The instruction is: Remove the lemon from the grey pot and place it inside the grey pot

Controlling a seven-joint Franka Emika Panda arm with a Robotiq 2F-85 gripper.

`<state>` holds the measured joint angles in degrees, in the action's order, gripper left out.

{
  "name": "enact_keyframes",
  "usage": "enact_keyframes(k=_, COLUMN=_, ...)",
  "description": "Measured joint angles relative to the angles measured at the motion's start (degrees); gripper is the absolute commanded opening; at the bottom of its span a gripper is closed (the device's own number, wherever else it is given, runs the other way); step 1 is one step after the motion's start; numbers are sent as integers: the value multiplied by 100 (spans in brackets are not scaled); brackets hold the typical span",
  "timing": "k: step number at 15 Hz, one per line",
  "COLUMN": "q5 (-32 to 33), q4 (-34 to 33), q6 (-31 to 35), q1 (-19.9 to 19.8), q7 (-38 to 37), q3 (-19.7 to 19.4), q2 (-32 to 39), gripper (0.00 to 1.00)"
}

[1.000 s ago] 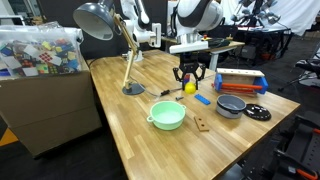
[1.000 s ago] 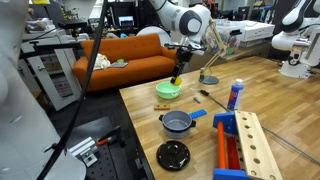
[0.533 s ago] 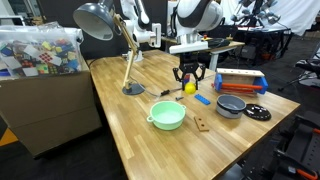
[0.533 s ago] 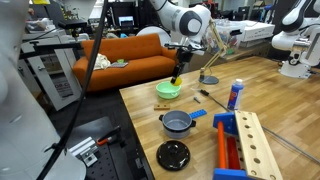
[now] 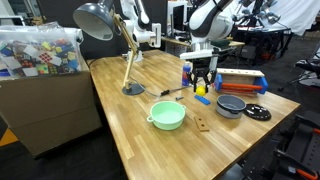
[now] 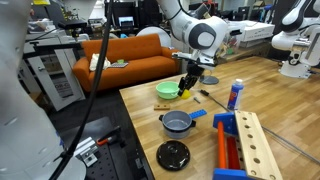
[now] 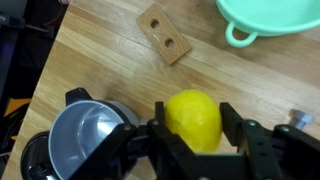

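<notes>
Next, my gripper carries the lemon [image 7: 194, 120] away from the mint bowl, then over the grey pot's opening.
My gripper [image 7: 193, 122] is shut on the lemon [image 7: 194, 120], a small bright yellow fruit held between both fingers above the wooden table. In both exterior views the gripper [image 5: 201, 84] [image 6: 187, 86] hangs over the table between the mint bowl and the grey pot. The lemon shows yellow at the fingertips [image 5: 201, 88] [image 6: 184, 93]. The grey pot [image 5: 231, 105] [image 6: 178, 122] stands empty on the table; in the wrist view it [image 7: 84, 137] lies to the lower left of the lemon.
A pale mint-green bowl [image 5: 167, 115] [image 7: 270, 20] and a small wooden block with two holes [image 7: 164, 34] lie on the table [image 5: 130, 130]. A black round disc [image 5: 258, 113], a blue piece [image 5: 203, 99], a desk lamp [image 5: 133, 88] and a red-blue wooden rack [image 5: 240, 81] stand nearby.
The gripper has moved with the lemon sideways across the table toward the grey pot and away from the mint bowl. Nothing else moved.
</notes>
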<state>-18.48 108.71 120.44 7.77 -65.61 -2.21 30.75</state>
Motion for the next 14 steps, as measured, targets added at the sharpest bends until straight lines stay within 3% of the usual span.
enact_keyframes(k=4, q5=-327, q4=620, q6=309, q1=-101, q7=-426, q3=-6, q2=-164, gripper=31)
enact_keyframes(k=14, q5=-320, q4=1852, q6=890, q1=-96, q7=-1401, q3=-33, q2=-1125, gripper=31)
